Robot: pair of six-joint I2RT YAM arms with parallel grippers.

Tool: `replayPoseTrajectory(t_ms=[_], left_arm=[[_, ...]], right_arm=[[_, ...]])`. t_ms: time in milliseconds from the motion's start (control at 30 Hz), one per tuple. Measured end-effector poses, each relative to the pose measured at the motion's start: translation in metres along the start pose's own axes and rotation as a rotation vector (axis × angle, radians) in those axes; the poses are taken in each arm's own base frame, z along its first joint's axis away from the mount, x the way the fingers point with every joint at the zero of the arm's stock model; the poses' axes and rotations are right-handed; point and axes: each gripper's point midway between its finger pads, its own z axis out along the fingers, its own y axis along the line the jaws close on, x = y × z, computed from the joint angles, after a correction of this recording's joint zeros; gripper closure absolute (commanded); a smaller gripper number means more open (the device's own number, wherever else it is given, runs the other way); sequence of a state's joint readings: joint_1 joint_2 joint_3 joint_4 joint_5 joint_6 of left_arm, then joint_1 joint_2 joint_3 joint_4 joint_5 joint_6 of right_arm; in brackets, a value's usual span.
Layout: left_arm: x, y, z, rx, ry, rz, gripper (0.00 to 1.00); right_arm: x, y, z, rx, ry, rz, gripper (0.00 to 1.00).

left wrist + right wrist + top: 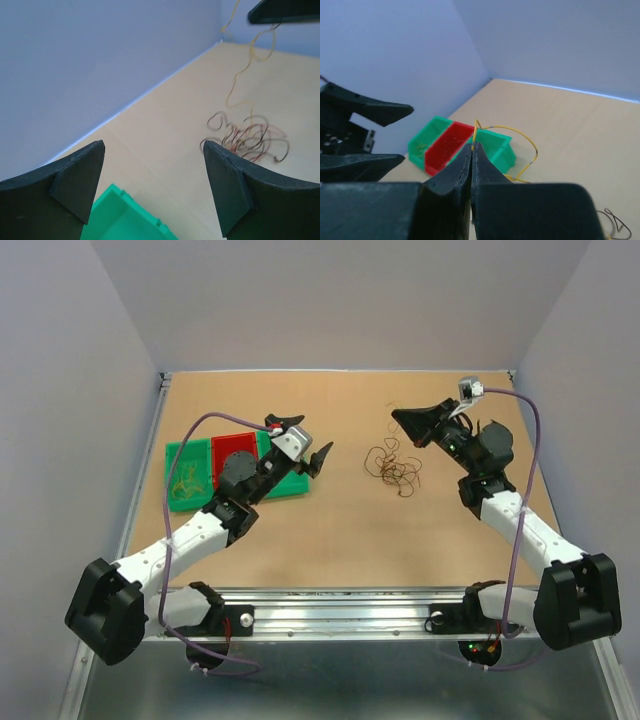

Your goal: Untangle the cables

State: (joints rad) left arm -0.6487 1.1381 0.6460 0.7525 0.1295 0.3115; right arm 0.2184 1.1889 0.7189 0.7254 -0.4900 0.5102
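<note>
My left gripper lowers toward the tangle onto the yellow wire's lower end next, since that hangs below it and to its right in the top view.
A small tangle of thin brown, red and dark cables (392, 466) lies on the table right of centre; it also shows in the left wrist view (250, 137). My right gripper (398, 417) hangs above and behind the tangle, shut on a thin yellow wire (520, 135) that loops off its tips (473, 146). In the left wrist view the yellow wire (239, 82) hangs down from it towards the tangle. My left gripper (322, 454) is open and empty, over the bins' right edge, left of the tangle.
A row of bins stands at the left: a green bin (186, 475) with yellowish wire in it, a red bin (232, 448), and another green bin (496, 145) partly under my left arm. Grey walls enclose the table.
</note>
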Motion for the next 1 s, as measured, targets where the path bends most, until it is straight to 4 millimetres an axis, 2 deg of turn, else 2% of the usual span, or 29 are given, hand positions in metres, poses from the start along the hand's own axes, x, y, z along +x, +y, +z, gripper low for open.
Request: replayPoseTrajectory(t_ms=[100, 200, 233, 300, 400, 467, 633, 767, 867, 1000], left_arm=[[-0.042, -0.008, 0.005, 0.068, -0.119, -0.034, 0.09], [-0.054, -0.014, 0.014, 0.111, -0.162, -0.059, 0.09], [-0.051, -0.019, 0.018, 0.132, -0.161, -0.070, 0.09], [-0.037, -0.027, 0.022, 0.163, -0.132, -0.089, 0.09], [-0.002, -0.041, 0.021, 0.206, -0.067, -0.121, 0.09], [0.010, -0.047, 0.020, 0.223, -0.039, -0.138, 0.09], [0.014, -0.057, 0.027, 0.267, -0.061, -0.182, 0.09], [0.026, -0.067, 0.042, 0.303, -0.054, -0.236, 0.11], [0.036, -0.074, 0.050, 0.331, -0.036, -0.269, 0.18], [0.028, -0.084, 0.057, 0.387, -0.068, -0.286, 0.20]], right_arm=[[-0.023, 0.029, 0.010, -0.111, -0.005, 0.026, 0.99], [-0.056, 0.061, 0.016, -0.218, -0.037, 0.029, 0.99], [-0.066, 0.073, 0.016, -0.255, -0.048, 0.035, 0.99], [-0.075, 0.086, 0.014, -0.289, -0.061, 0.047, 0.99], [-0.080, 0.100, 0.010, -0.328, -0.067, 0.075, 0.99], [-0.084, 0.110, 0.006, -0.360, -0.075, 0.092, 0.99], [-0.092, 0.132, 0.000, -0.431, -0.104, 0.110, 0.99], [-0.092, 0.143, -0.003, -0.471, -0.112, 0.116, 0.99], [-0.089, 0.147, -0.005, -0.487, -0.114, 0.123, 0.99], [-0.086, 0.148, -0.003, -0.496, -0.111, 0.134, 0.99]])
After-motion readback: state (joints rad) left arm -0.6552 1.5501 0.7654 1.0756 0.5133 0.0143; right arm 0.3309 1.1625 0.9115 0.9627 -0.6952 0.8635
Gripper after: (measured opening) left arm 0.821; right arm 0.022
